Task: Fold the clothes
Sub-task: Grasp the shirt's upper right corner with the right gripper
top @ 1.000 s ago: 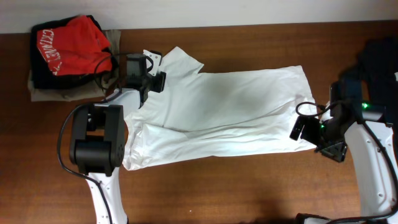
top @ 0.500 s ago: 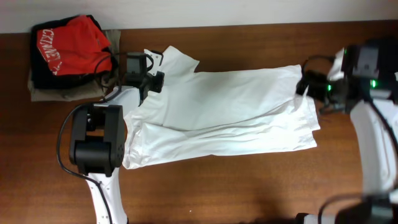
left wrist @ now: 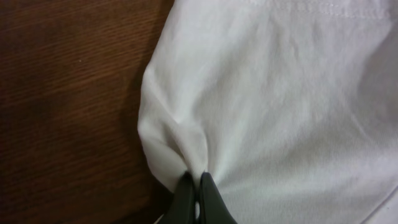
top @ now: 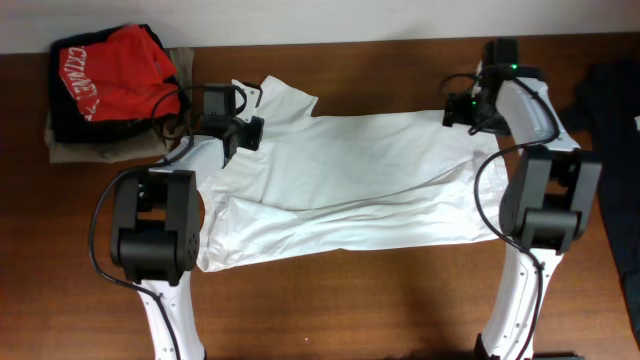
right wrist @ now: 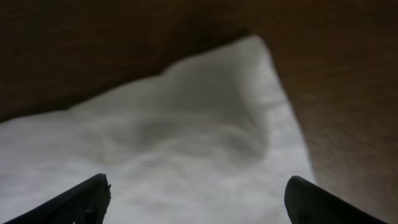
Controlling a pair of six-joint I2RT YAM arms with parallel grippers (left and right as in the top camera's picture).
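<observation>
My left gripper needs to move back toward my base and release the pinched fold over the near folded piece [top: 232, 218]. The garment's far part still lies flat.
A white garment [top: 350, 180] lies spread across the middle of the table, partly folded lengthwise. My left gripper [top: 240, 130] is at its far left end, near the sleeve. In the left wrist view this gripper [left wrist: 198, 186] is shut on a pinched fold of the white cloth [left wrist: 280, 93]. My right gripper [top: 462, 110] hovers at the garment's far right corner. In the right wrist view its fingers [right wrist: 87, 199] stand wide apart over the white corner [right wrist: 205, 124], with nothing held between them.
A pile of red, black and beige clothes [top: 110, 80] sits at the far left corner. Dark clothes [top: 615, 110] lie at the right edge. Bare brown wood [top: 350, 300] runs along the front of the table.
The left gripper has shut on the garment's edge. The right arm has swung from the garment's near right corner up to its far right corner, and the right hem has shifted.
</observation>
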